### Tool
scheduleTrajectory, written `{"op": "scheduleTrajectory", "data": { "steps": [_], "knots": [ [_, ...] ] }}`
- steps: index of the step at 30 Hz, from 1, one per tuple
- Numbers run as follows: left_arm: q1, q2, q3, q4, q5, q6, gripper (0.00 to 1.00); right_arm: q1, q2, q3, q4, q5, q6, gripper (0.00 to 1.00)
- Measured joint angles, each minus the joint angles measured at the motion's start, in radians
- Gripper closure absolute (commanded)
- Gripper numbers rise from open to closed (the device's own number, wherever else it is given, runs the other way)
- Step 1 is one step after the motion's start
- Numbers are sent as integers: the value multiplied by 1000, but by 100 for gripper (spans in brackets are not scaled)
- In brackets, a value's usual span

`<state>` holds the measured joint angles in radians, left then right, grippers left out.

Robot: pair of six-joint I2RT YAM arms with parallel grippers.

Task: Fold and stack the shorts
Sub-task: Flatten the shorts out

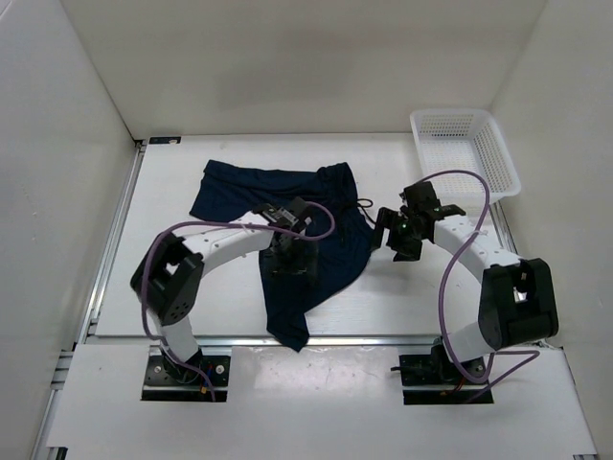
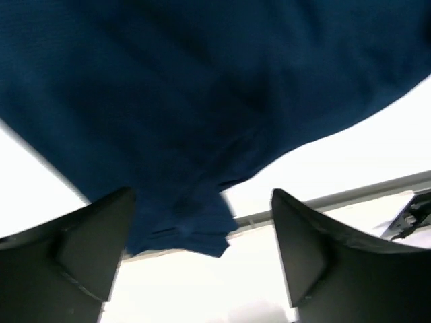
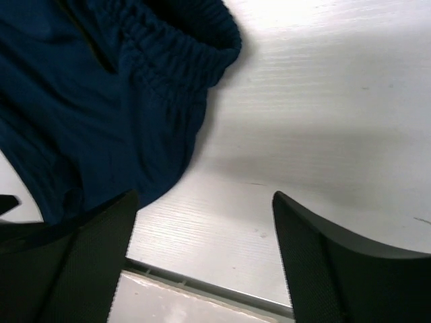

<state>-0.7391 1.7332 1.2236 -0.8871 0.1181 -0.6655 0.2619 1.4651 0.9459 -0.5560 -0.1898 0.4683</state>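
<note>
My right gripper will move its fingers down from over the bare table toward the waistband's near corner (image 1: 371, 242) (image 3: 201, 79), which is below it and to its left in the top view.
The dark navy shorts (image 1: 316, 225) lie spread and rumpled on the white table, one leg reaching toward the near edge (image 1: 290, 331). My left gripper (image 1: 287, 261) hovers over the middle of the shorts. In the left wrist view it (image 2: 202, 196) is open, with the fabric and a leg hem (image 2: 192, 235) below and between the fingers, not pinched. My right gripper (image 1: 395, 240) is just right of the shorts. In the right wrist view it (image 3: 203, 196) is open over bare table, the gathered elastic waistband (image 3: 182, 47) at its upper left.
A white plastic mesh basket (image 1: 498, 144) stands at the back right corner. A metal rail (image 1: 383, 337) runs along the table's near edge. White walls enclose the table on the left, back and right.
</note>
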Motion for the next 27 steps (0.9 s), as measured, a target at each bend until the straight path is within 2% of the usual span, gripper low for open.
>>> {"op": "scheduleTrajectory", "data": {
  "steps": [4,7,8,9,14,18,19,20,25,27],
  "knots": [
    [-41,117,87,29,8,-14,5,0,49,0,53,-47,4,11],
    [-50,190,108,45,9,-16,13,0,115,1,91,-76,14,19],
    [-51,204,108,45,9,-20,21,0,139,3,101,-82,20,22],
    [-51,209,113,40,9,-24,24,0,158,8,106,-85,24,29],
    [-50,210,116,35,2,-24,41,0,261,71,142,-93,41,45],
    [-47,210,116,35,2,-26,79,0,302,104,157,-85,53,79],
    [-43,210,116,35,2,-24,89,0,305,106,160,-83,57,96],
    [-40,210,116,36,2,-27,89,0,309,106,164,-80,55,100],
    [-3,197,101,38,8,-14,89,0,326,113,167,-79,68,100],
    [15,169,80,38,9,-8,86,0,326,113,168,-76,68,100]
  ]
}}
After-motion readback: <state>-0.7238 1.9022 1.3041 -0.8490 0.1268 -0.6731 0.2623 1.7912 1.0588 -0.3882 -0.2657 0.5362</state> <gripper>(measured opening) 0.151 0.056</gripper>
